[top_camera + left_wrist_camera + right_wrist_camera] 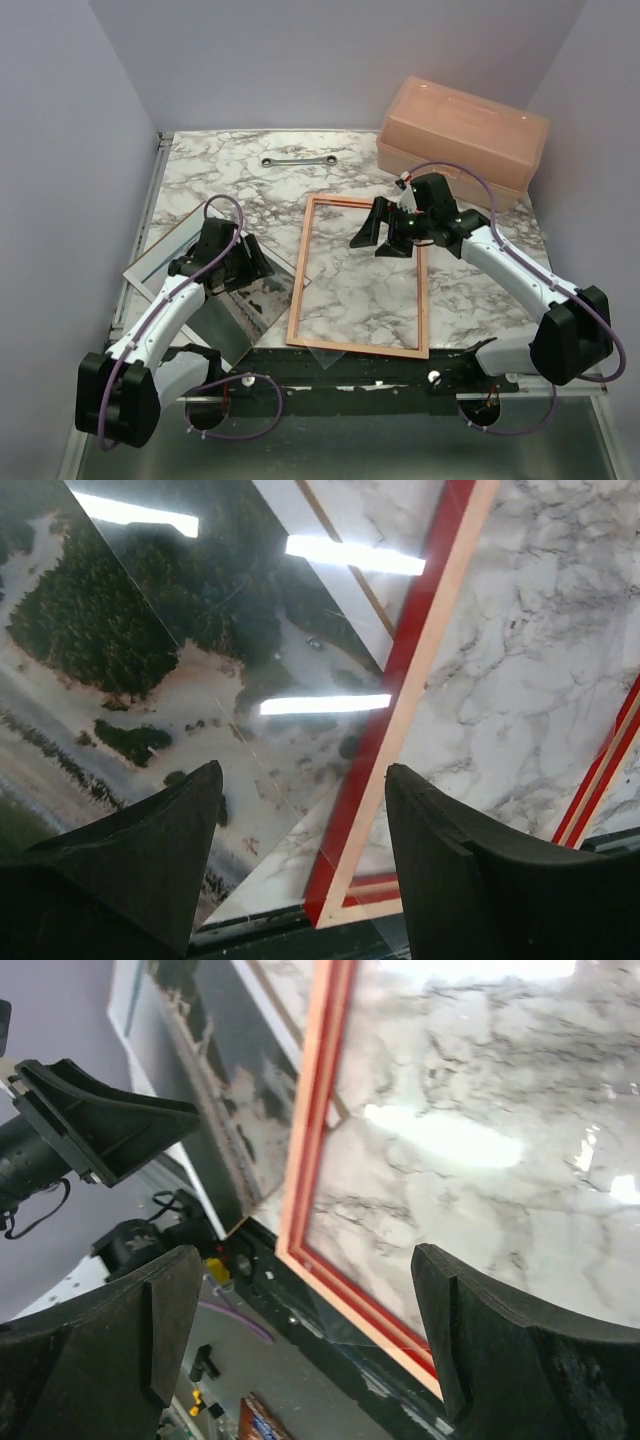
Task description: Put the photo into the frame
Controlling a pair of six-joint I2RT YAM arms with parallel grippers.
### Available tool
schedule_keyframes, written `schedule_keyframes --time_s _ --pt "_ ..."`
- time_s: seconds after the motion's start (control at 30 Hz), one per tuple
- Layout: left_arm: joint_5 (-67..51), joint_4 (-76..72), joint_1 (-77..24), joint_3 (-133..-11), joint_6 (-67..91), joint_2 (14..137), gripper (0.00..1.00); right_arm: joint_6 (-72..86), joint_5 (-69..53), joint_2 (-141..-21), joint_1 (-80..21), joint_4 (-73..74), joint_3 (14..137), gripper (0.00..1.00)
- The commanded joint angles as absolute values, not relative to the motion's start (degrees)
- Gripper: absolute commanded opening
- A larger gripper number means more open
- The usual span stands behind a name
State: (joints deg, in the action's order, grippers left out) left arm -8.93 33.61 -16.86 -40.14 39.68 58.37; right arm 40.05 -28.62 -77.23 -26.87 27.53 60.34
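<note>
My right gripper lowers, open, onto the clear pane's edge below it inside the frame (422, 290) next, since the pane's corner sticks out past the frame's near bar.
The frame (422, 290) lies flat on the marble table with its pale wood-orange side up; its red inner face shows in the left wrist view (400, 700) and the right wrist view (312, 1140). The photo (160, 255), a large grey-green print with a white edge, lies to the frame's left at an angle; it fills the left of the left wrist view (110, 650). My left gripper (255, 270) (305, 780) hovers open over the photo's right corner beside the frame's left rail. My right gripper (383, 240) (305, 1260) hovers open over the frame's upper middle, holding nothing.
A clear pane corner (330, 352) sticks out under the frame's near rail. A pink plastic box (465, 140) stands at the back right. A wrench (298, 160) lies at the back. The table's dark front edge (350, 375) runs just below the frame.
</note>
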Motion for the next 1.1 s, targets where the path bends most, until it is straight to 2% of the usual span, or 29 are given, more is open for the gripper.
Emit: schedule_keyframes --time_s 0.0,0.1,0.23,0.4,0.73,0.93,1.07 --pt "-22.2 18.2 -11.8 -30.5 42.9 60.9 0.68 36.8 -23.9 -79.2 -26.6 28.5 56.6 0.94" --pt "-27.6 8.7 -10.0 -24.1 45.7 62.8 0.67 36.5 -22.9 -80.9 -26.0 26.7 54.5 0.94" --pt "-28.5 2.1 -10.0 -20.1 48.2 64.1 0.66 35.0 -22.0 -83.6 -21.9 24.7 52.8 0.96" --pt "-27.9 0.3 -10.0 -17.6 50.2 64.6 0.66 32.0 -22.0 -89.5 -16.2 21.0 53.4 0.97" --pt "-26.0 -0.1 -10.0 -16.8 50.2 63.7 0.66 26.2 -25.6 -106.2 -15.8 18.7 64.5 0.97" --pt "-25.3 1.7 -9.9 -17.7 49.0 64.1 0.65 22.7 -33.6 -113.2 -15.8 17.7 67.7 0.96" --pt "-25.9 1.1 -9.8 -18.0 48.2 65.3 0.62 22.8 -43.3 -114.7 -15.8 14.6 65.9 0.92"
